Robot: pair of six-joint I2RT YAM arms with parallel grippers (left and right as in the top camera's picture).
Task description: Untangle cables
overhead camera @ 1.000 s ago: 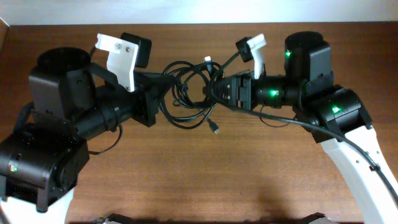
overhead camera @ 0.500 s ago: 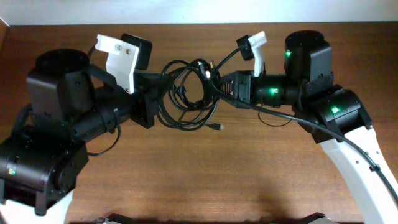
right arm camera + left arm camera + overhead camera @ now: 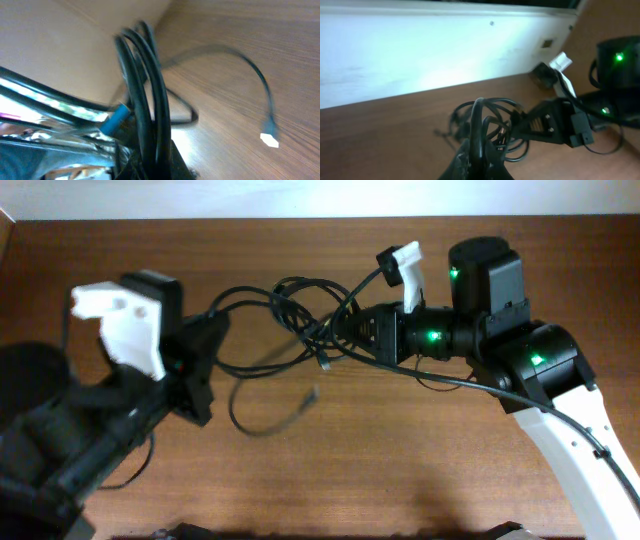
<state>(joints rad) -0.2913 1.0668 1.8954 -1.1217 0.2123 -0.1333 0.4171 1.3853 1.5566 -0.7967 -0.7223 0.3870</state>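
Slack loops still run from the black piece of cable (image 3: 476, 144) into the knot. My left gripper will next draw that piece away from my right gripper, then open.
The cables (image 3: 290, 315) are thin black cords stretched in loops above the table between my two grippers. My left gripper (image 3: 212, 330) is shut on a black strand (image 3: 479, 131) at the left of the tangle. My right gripper (image 3: 345, 328) is shut on several black strands (image 3: 147, 107) at the right of the tangle. One loose end with a small metal plug (image 3: 312, 394) hangs down in the middle, blurred. Another plug end (image 3: 324, 362) hangs just below the knot. A white-tipped plug (image 3: 270, 140) dangles in the right wrist view.
The wooden table (image 3: 400, 460) runs under everything. A white wall (image 3: 420, 55) borders its far edge. The thicker black cable of the right arm (image 3: 470, 377) loops beside that arm. Both arm bodies fill the left and right sides of the table.
My left arm has pulled back to the left and toward the front, dragging its strand. The tangle has stretched wider and a loose plug end has swung down in the middle.
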